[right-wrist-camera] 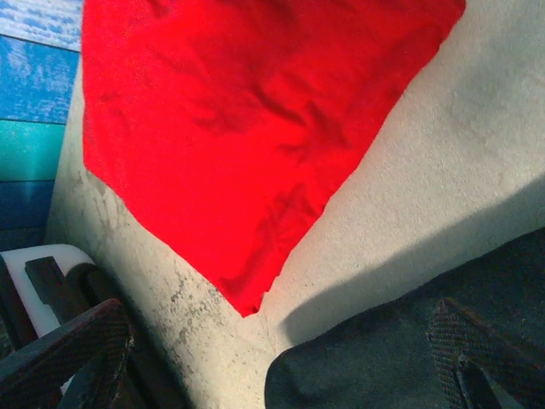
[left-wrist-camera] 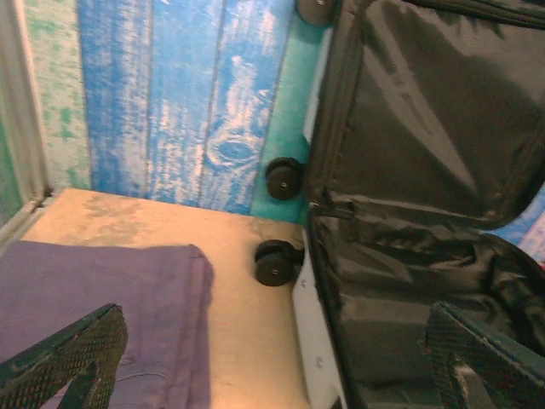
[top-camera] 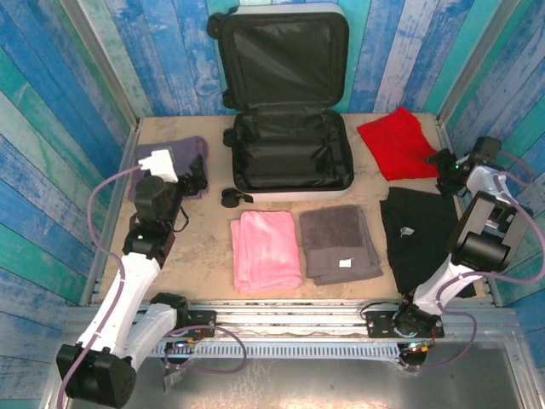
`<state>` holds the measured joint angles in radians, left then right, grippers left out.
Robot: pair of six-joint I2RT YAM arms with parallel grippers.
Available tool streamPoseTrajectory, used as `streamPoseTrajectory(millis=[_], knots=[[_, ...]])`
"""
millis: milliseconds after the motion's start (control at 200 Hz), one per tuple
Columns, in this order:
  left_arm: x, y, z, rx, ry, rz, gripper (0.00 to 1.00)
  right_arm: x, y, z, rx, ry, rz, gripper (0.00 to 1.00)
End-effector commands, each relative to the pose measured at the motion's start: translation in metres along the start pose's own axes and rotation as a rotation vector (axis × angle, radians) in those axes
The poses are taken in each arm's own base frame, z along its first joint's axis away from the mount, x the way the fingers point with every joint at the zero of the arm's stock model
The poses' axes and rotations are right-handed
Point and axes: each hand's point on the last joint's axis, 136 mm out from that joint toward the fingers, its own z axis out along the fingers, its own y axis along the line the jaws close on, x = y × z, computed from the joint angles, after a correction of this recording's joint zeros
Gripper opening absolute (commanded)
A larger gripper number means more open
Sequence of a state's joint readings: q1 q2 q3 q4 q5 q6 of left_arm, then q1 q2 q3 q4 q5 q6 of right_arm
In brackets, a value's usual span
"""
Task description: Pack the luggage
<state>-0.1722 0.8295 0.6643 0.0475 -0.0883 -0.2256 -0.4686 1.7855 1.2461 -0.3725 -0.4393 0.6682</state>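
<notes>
The red cloth lies flat below, so I need to lower my right gripper toward it next and bring the gripper's open fingers onto the edge nearest the side (top-camera: 427, 152).
The luggage (top-camera: 289, 153) lies open at the back middle of the table, its lid propped against the blue wall and its black lining bare. In the left wrist view the luggage (left-wrist-camera: 409, 170) fills the right half, with three black wheels (left-wrist-camera: 277, 262) on its side. My left gripper (top-camera: 192, 175) hovers open over a purple cloth (top-camera: 174, 158), just left of the case. Its fingers (left-wrist-camera: 77, 349) straddle the purple cloth (left-wrist-camera: 102, 298) and the case's white edge. My right gripper (top-camera: 444, 167) stands open between a red cloth (top-camera: 396, 141) and a black garment (top-camera: 421, 234).
A pink towel (top-camera: 266, 249) and a grey towel (top-camera: 341, 243) lie folded side by side in front of the case. A small black item (top-camera: 234, 198) sits by the case's front left corner. Wooden walls close in the table on three sides.
</notes>
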Motion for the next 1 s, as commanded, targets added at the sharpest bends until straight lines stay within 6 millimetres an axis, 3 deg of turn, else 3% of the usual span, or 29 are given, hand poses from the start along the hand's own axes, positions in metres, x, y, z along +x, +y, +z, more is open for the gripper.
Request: streamPoseTrajectory(millis=[0,330,661,841,991], knots=[[0.001,-0.02,0.003,0.103,0.027,-0.011,0.93,0.003,0.0,0.007,0.01,0.034,0.042,0.95],[0.024,-0.051,0.011,0.175,0.11,0.062,0.93,0.012,0.008,0.049,0.022,0.063,0.037,0.96],[0.036,-0.089,0.014,0.246,0.152,0.162,0.93,0.002,-0.013,0.069,0.146,0.04,0.08,0.92],[0.045,-0.133,0.013,0.289,0.192,0.335,0.93,-0.002,-0.032,0.101,0.183,0.049,0.131,0.83],[0.058,-0.174,0.002,0.396,0.204,0.447,0.93,-0.009,-0.037,0.111,0.223,0.032,0.1,0.76]])
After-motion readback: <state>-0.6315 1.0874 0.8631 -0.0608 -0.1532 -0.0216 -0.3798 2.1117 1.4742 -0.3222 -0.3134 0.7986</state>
